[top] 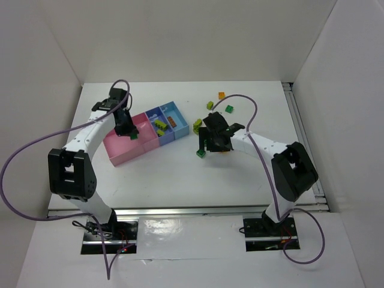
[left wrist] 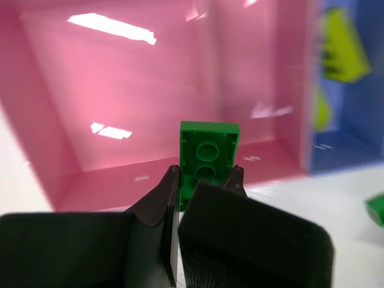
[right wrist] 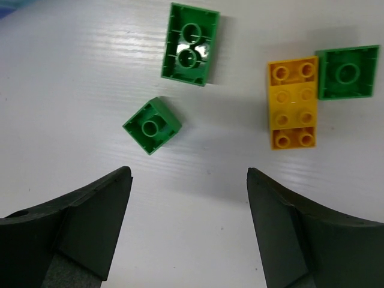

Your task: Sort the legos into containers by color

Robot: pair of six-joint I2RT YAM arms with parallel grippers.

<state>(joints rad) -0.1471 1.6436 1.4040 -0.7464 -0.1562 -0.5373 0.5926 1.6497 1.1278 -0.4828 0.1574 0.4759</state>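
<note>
The small green lego lies nearest the robot's open fingers, so the right gripper will come down toward the left in the top view and close on it.
My left gripper (top: 129,129) hangs over the pink bin (top: 123,151) and is shut on a dark green lego (left wrist: 208,155), held upright between the fingers above the bin's near wall (left wrist: 120,180). The pink bin shows no bricks inside. The blue bin beside it (top: 157,127) holds lime legos (left wrist: 342,51). The end blue bin (top: 174,119) holds an orange one. My right gripper (right wrist: 189,180) is open and empty above the table. Ahead of it lie a small green lego (right wrist: 152,125), a longer green one (right wrist: 189,44), an orange one (right wrist: 292,102) and another green one (right wrist: 347,72).
More loose legos lie at the back right: a lime one (top: 197,125), an orange one (top: 221,95), a lime one (top: 230,108) and a dark green one (top: 210,105). A green brick (top: 201,153) lies near my right gripper. White walls enclose the table.
</note>
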